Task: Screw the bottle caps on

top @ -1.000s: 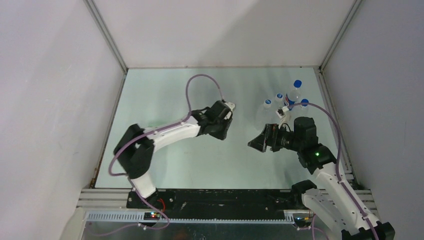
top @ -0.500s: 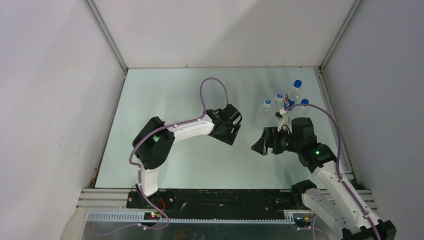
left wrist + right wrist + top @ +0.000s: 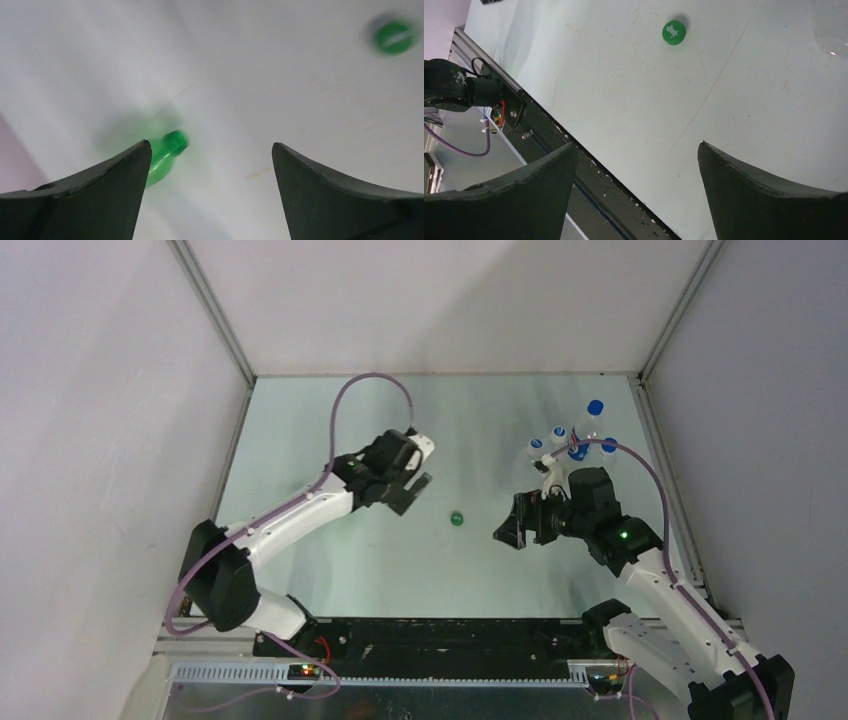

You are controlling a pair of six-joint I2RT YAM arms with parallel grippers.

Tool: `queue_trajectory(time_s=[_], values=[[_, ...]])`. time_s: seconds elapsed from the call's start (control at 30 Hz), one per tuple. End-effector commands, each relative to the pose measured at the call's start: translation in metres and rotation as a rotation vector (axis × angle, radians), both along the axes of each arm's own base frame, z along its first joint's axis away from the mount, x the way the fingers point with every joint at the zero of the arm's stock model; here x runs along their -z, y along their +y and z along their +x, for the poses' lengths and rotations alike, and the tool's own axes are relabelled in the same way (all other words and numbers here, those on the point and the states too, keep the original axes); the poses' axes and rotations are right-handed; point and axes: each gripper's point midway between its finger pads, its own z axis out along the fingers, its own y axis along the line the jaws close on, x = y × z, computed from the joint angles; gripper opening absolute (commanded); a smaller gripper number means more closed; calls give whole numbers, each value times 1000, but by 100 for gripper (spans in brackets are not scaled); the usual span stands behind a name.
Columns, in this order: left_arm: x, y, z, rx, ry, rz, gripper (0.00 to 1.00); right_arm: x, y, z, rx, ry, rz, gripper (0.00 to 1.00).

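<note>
The left gripper moves down and to the left in the top view onto the green bottle's body (image 3: 159, 163) next, since it sits below, off by one fingertip.
The dark green cap (image 3: 456, 519) lies alone on the table between the two grippers; it also shows as the green cap (image 3: 673, 31) and, blurred, as the green cap (image 3: 395, 37). The green bottle (image 3: 165, 155) appears blurred by my left fingertip, partly hidden behind it, and the arm hides it from above. My left gripper (image 3: 412, 495) (image 3: 210, 145) is open and holds nothing. To the right of the cap, my right gripper (image 3: 505, 525) (image 3: 636, 145) is open and empty, over the middle of the table. The white cap is out of view.
Several blue-capped clear bottles (image 3: 558, 435) stand at the back right, just behind the right arm. A clear bottle's curved edge (image 3: 831, 30) shows at the top right of the right wrist view. The table's dark front rail (image 3: 589, 175) runs below the right fingers.
My left gripper opened wide and swung back to the left. The green cap now lies in the open on the table. The right gripper shifted slightly left.
</note>
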Motion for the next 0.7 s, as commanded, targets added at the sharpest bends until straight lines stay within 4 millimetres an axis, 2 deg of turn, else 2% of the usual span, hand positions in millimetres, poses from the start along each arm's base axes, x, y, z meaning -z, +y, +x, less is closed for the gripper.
queue_trajectory(time_s=[0.0, 0.13, 0.27, 0.3, 0.33, 0.5, 0.67], values=[[12, 73, 0, 142, 43, 263, 95, -26, 13, 14, -38, -111, 30, 91], [17, 112, 7, 140, 31, 362, 95, -29, 19, 14, -69, -117, 33, 91], [34, 142, 8, 158, 51, 462, 94, -34, 23, 12, -106, -118, 29, 91], [44, 149, 4, 163, 70, 486, 94, -33, 24, 11, -117, -113, 21, 91], [46, 156, 8, 161, 64, 510, 94, -35, 25, 11, -125, -116, 23, 91], [67, 177, 19, 132, 89, 532, 91, -34, 28, 11, -159, -100, 2, 91], [86, 184, 32, 119, 135, 527, 88, -35, 34, 11, -191, -88, 7, 91]])
